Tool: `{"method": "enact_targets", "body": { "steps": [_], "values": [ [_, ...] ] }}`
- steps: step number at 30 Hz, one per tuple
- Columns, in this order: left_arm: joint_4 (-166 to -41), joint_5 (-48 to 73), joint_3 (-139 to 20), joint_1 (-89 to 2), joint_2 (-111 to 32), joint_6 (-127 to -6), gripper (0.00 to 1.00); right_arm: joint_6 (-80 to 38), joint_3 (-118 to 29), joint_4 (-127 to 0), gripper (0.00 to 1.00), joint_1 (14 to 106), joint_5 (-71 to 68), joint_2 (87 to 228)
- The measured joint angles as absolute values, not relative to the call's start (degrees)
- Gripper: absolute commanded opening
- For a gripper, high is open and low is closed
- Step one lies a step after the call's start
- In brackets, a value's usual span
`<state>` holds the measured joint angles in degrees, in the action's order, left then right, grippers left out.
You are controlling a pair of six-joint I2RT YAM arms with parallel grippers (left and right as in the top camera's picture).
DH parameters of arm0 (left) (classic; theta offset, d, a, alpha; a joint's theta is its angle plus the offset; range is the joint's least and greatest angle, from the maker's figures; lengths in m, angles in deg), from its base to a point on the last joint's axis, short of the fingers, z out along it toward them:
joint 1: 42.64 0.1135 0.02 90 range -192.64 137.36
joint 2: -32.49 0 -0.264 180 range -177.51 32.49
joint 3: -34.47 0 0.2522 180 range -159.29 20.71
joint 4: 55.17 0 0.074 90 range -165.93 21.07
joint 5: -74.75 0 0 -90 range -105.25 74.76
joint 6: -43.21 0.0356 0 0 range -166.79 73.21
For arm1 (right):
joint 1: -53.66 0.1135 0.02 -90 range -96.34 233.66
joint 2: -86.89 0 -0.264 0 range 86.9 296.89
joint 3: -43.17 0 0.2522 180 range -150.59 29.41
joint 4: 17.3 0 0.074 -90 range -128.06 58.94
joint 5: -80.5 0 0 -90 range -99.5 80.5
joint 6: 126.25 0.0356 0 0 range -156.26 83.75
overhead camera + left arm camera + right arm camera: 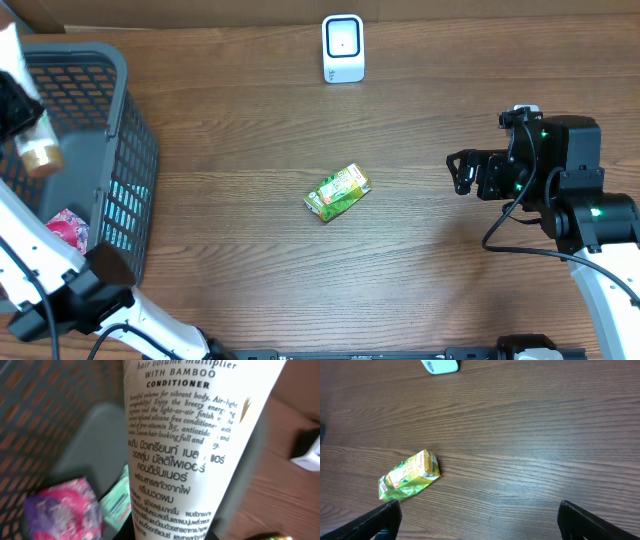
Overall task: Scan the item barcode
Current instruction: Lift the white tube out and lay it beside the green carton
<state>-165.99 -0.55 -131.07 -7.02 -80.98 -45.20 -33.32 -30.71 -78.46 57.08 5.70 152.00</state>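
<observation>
My left gripper goes to the right in the overhead view and down next, and releases the tube (38, 150) beside the green packet, since bare tabletop there offers room.
My left gripper (18, 105) is shut on a white conditioner tube (38, 150) with a gold cap, held in the air over the grey basket (120, 150) at the far left. In the left wrist view the tube (190, 450) fills the frame with its printed text toward the camera, and the left gripper (170, 536) clamps its lower end; no barcode shows on this side. The white scanner (343, 47) stands at the back centre of the table. My right gripper (465, 172) hovers open over the right side, and the right gripper (480, 522) has nothing between its fingers (380, 520).
A green packet (338, 191) lies mid-table, left of the right gripper; the green packet (410, 480) also shows in the right wrist view, with the scanner (440, 365) at the top edge. Inside the basket (45, 410) lie a pink packet (60, 510) and a mint-green pack (117, 502).
</observation>
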Motion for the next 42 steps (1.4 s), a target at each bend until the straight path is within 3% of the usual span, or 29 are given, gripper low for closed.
{"method": "enact_targets", "body": {
  "steps": [7,19,28,42],
  "values": [
    [-166.0,0.5,-135.9,-17.4,-77.0,-45.2,0.04,-33.3,-30.7,-78.5,1.00,57.1,5.7,152.0],
    [-166.0,-0.4,-134.7,-45.0,-71.4,-49.9,0.04,-33.3,-30.7,-78.5,1.00,57.1,5.7,152.0],
    [-162.6,-8.3,-112.4,-55.5,-75.6,-61.0,0.04,-33.3,-30.7,-78.5,1.00,57.1,5.7,152.0],
    [-133.6,-11.3,-73.8,-62.2,-81.9,-66.1,0.04,-33.3,-30.7,-78.5,1.00,57.1,5.7,152.0]
  ]
}}
